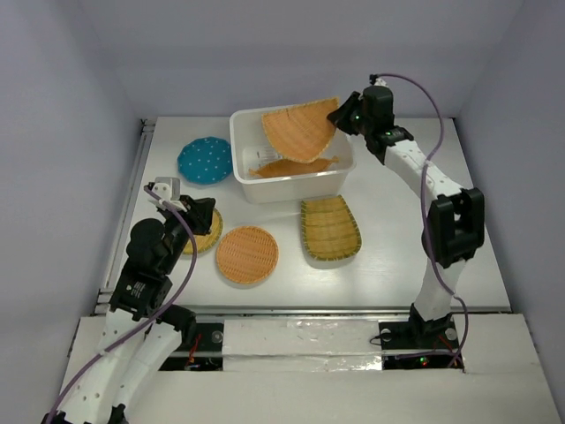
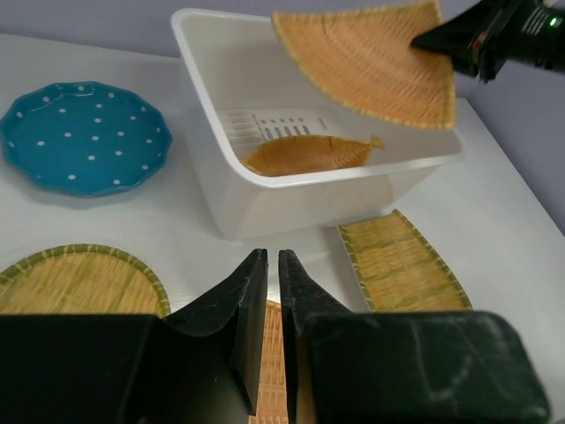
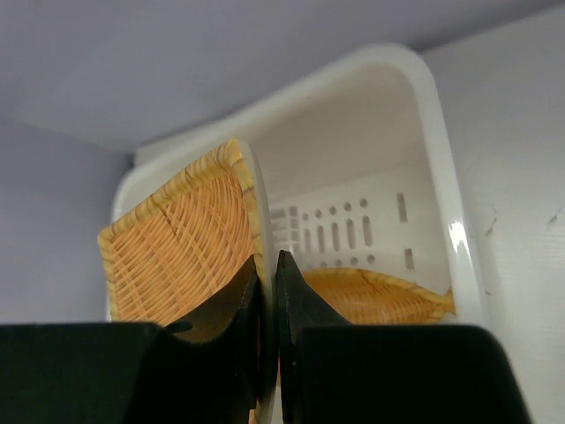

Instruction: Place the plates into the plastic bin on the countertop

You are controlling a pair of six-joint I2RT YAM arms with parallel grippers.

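The orange fan-shaped plate needs to come down toward the bin's middle in my right gripper, above the boat-shaped plate (image 1: 290,162). Then my right gripper needs to open.
My right gripper (image 1: 339,114) (image 3: 267,261) is shut on the rim of the orange fan-shaped plate (image 1: 300,131) (image 2: 371,62) (image 3: 177,247) and holds it tilted over the white plastic bin (image 1: 300,187) (image 2: 212,132) (image 3: 433,132). An orange boat-shaped plate (image 1: 291,166) (image 2: 309,152) (image 3: 380,296) lies inside the bin. My left gripper (image 1: 199,212) (image 2: 272,258) is shut and empty, low over the countertop (image 1: 397,238). Around it lie the teal dotted plate (image 1: 205,161) (image 2: 84,137), a round yellow-green plate (image 1: 210,233) (image 2: 79,283), a round orange plate (image 1: 247,254) (image 2: 274,353) and a scoop-shaped yellow-green plate (image 1: 329,228) (image 2: 402,265).
Grey walls close the table in at the back and both sides. The right arm (image 1: 441,212) reaches over the table's right side. The left arm (image 1: 150,256) stands over the near left corner.
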